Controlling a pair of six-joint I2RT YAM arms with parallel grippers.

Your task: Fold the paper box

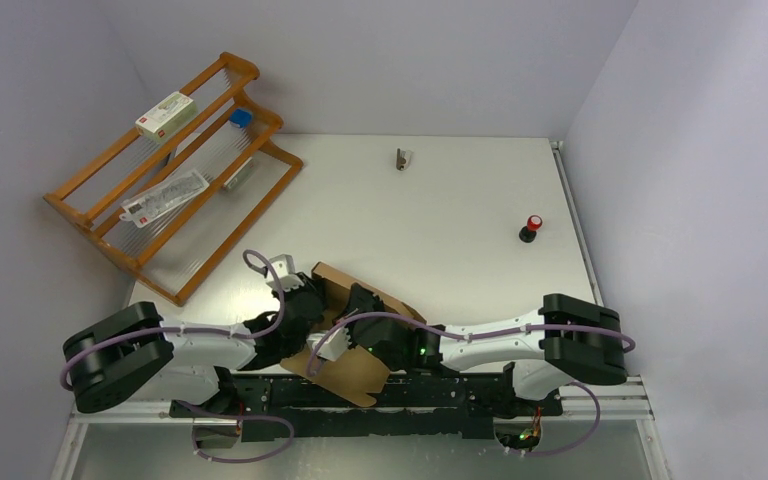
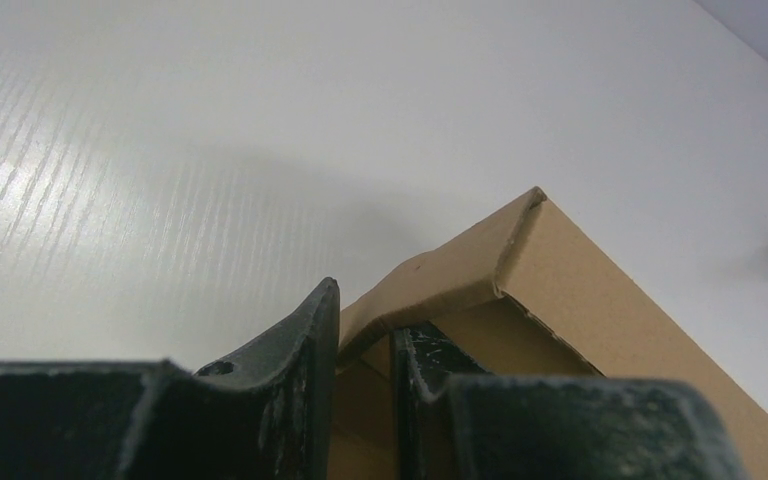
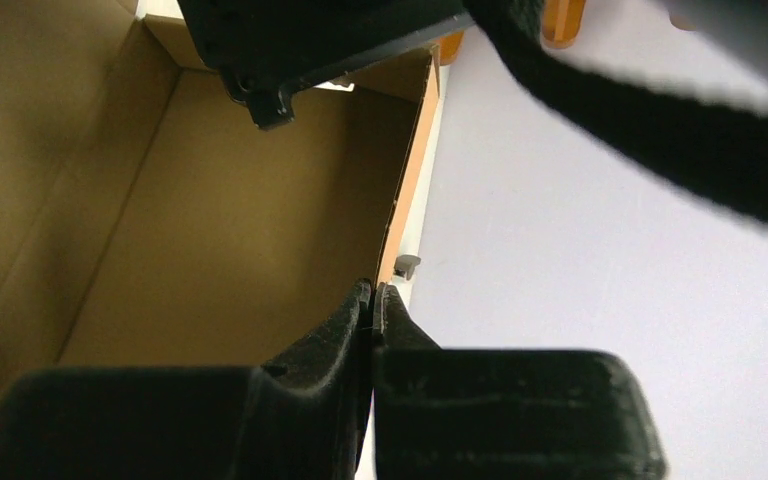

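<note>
My right gripper keeps the box's standing side's thin edge (image 1: 352, 283) (image 3: 384, 264) between its fingers next while my left gripper grips the folded side of the box, then releases.
The paper box (image 1: 352, 377) is brown cardboard, partly raised, lying at the near middle of the table between both arms. My left gripper (image 1: 302, 303) is at its left side. In the left wrist view its jaws (image 2: 365, 328) are parted around a folded wall of the box (image 2: 580, 285), with open space left in the gap. My right gripper (image 1: 362, 308) reaches over the box from the right. In the right wrist view its fingertips (image 3: 374, 290) are pressed together on the thin edge of a standing wall, beside the box's inner floor (image 3: 210, 220). The left gripper (image 3: 290, 40) shows at the top of that view.
A wooden rack (image 1: 90, 205) stands at the far left with a white and red carton (image 1: 165, 113) and packets on it. A small metal clip (image 1: 402, 158) lies at the far edge. A red-capped black knob (image 1: 531, 228) sits to the right.
</note>
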